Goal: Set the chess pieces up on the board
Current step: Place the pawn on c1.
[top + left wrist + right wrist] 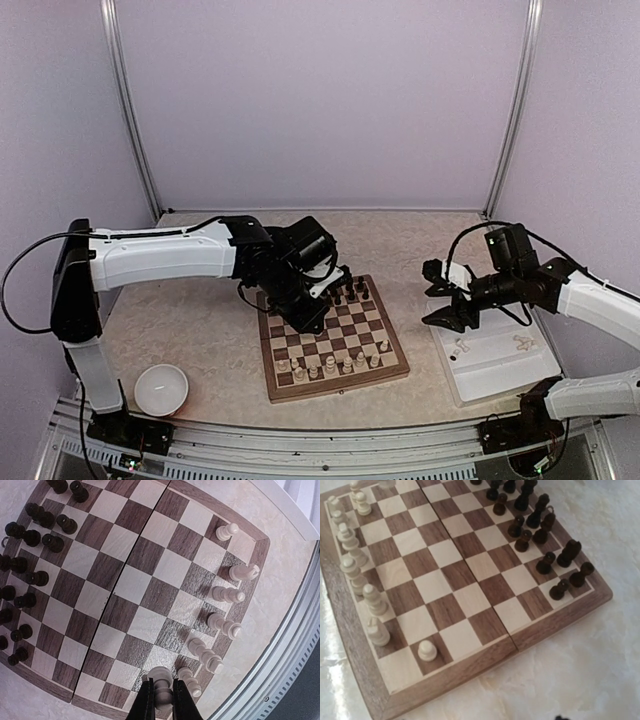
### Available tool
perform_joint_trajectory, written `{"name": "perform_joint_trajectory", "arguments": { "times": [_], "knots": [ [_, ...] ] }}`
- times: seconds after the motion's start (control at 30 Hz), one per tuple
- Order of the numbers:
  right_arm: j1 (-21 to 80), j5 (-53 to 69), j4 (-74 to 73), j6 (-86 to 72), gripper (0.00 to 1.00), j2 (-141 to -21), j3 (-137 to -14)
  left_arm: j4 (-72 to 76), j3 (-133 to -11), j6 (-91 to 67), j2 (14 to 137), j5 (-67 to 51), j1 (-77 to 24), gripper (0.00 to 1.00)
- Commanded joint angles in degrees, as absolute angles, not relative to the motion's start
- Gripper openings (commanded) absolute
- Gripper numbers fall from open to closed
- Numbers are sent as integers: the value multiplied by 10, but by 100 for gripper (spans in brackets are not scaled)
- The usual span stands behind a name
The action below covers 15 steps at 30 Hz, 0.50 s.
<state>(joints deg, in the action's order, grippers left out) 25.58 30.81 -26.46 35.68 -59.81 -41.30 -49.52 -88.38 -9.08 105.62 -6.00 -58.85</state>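
Note:
The pawn in the left gripper will next go down onto the light square [310, 360] [154, 659] ahead of the nearest standing cream piece and be let go there, since that square is empty.
My left gripper [162, 684] is shut on a cream pawn [161, 674] and holds it well above the board [130, 580], toward the cream side [190, 680]. In the top view the left gripper [308, 318] is over the board's left half [340, 388] and hides the pawn. Several cream pieces [227, 594] stand along the near edge, and dark pieces [30, 537] fill the far side. My right gripper [440, 300] is open and empty, right of the board. One cream pawn [427, 650] stands near the board's corner [470, 600] in the right wrist view.
A white tray [500, 380] lies right of the board with a few cream pieces [460, 350] in it. A white bowl [161, 389] sits at the front left. The table's front rail runs close behind the cream row.

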Motion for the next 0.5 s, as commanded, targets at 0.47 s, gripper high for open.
{"name": "perform_joint_trajectory", "arguments": {
  "times": [0.47],
  "knots": [
    [249, 303, -252, 358, 63, -602, -405, -546, -900, -69, 1130, -78, -591, 6]
  ]
}}
